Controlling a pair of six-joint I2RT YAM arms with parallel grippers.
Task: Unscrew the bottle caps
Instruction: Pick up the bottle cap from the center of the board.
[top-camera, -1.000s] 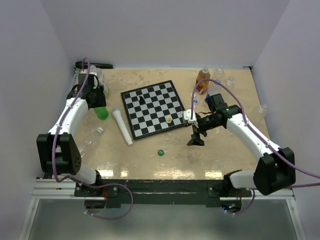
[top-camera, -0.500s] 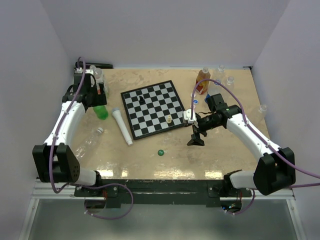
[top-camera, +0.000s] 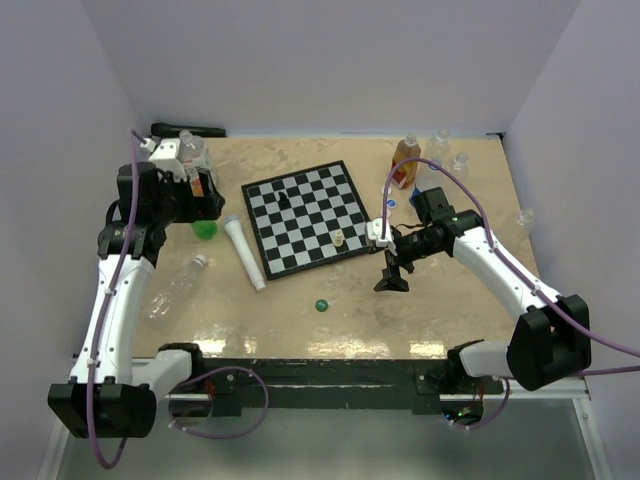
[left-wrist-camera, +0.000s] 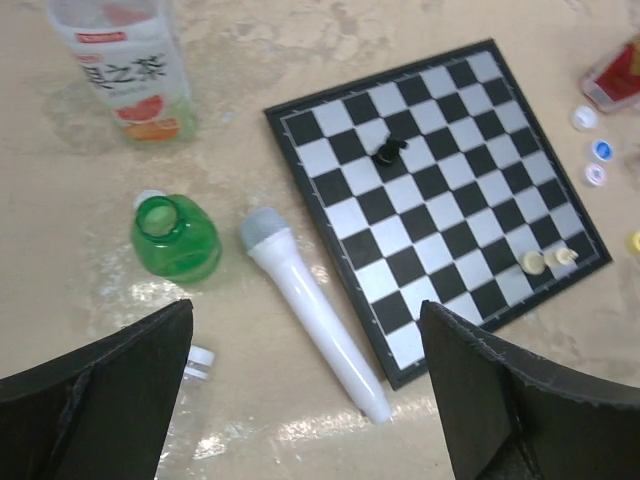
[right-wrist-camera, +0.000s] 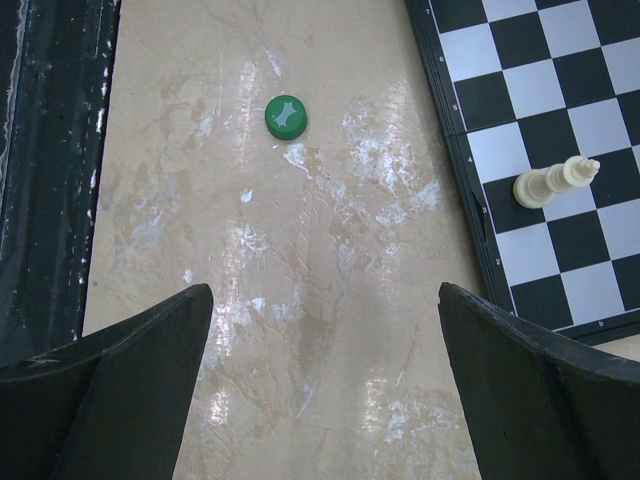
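Note:
My left gripper is open but still well away from the loose green cap (top-camera: 321, 305), which lies below it and to its right in the top view. It will swing back and down onto the cap next.
A green bottle (left-wrist-camera: 175, 238) stands capless, mouth open, next to the white tube (left-wrist-camera: 310, 310); in the top view the green bottle (top-camera: 205, 229) is just below my left gripper (top-camera: 195, 208). My left gripper (left-wrist-camera: 305, 330) hangs open high above the table, holding nothing. A green cap (right-wrist-camera: 286, 116) lies loose on the table ahead of my open, empty right gripper (right-wrist-camera: 325, 300). The green cap (top-camera: 321, 305) is left of the right gripper (top-camera: 392, 275). A clear bottle (top-camera: 172, 288) lies on its side with a white cap (left-wrist-camera: 200, 360) on it. An orange-labelled bottle (left-wrist-camera: 125, 70) stands behind.
A chessboard (top-camera: 305, 215) with a few pieces fills the middle. Loose caps (left-wrist-camera: 601, 150) lie by its right corner beside an orange bottle (top-camera: 405, 160). Clear bottles (top-camera: 460, 165) stand at the back right. The table's dark front edge (right-wrist-camera: 50, 150) is near the right gripper.
My left gripper has opened wide and the arm has risen and drawn back from the green bottle, which stays standing. The right arm has not moved.

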